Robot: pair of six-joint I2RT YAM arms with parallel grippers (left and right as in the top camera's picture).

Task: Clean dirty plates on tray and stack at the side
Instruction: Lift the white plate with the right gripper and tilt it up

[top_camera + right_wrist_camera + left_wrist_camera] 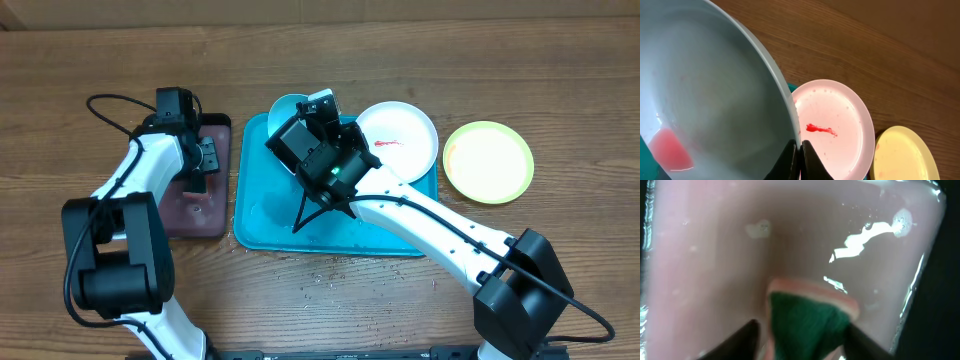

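The right gripper should go up, move across to the right in the overhead view and come down to let go on top of the yellow-green rimmed plate [488, 162] [905, 156], since that plate is already off the tray.
My right gripper [800, 150] is shut on the rim of the light blue plate [710, 90] and holds it tilted, with pinkish liquid pooled at its low side. In the overhead view this plate [285, 105] is over the far left corner of the turquoise tray [260, 220], partly hidden by the right gripper [310, 108]. The white plate [400, 135] with a red smear rests on the tray's far right part; it also shows in the right wrist view [835, 125]. The yellow-green rimmed plate [488, 162] lies on the table right of the tray. My left gripper [802, 332] is shut on a green sponge [807, 325].
The left gripper [205, 158] hangs low over a small dark-rimmed tray with a wet pinkish inside [195, 205], left of the turquoise tray. Small crumbs or drops lie on the wooden table [330, 285] in front of the turquoise tray.
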